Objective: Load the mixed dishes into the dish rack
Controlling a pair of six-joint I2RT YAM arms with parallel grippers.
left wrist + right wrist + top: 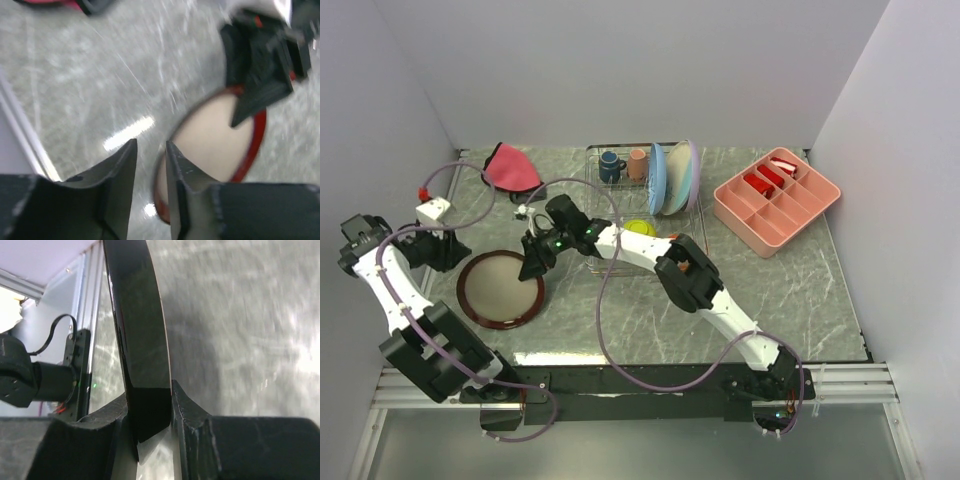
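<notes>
To the right of my right gripper in the top view is the empty gap by the light-blue plate: next I lift outward over it, lower and release.
The red-rimmed cream plate is held up above the table at the left. My right gripper is shut on its right edge; in the right wrist view the plate's dark rim stands edge-on between the jaws. My left gripper hovers by the plate's far left edge, jaws slightly apart and empty, with the plate just beyond. The dish rack holds the dark blue mug, pink cup, light-blue plate and lavender plate. The yellow-green bowl sits at its front. The orange bowl is hidden.
A red-pink cloth lies at the back left. A pink compartment tray stands at the right. My right arm stretches across the table's middle in front of the rack. Grey walls close in the table on three sides.
</notes>
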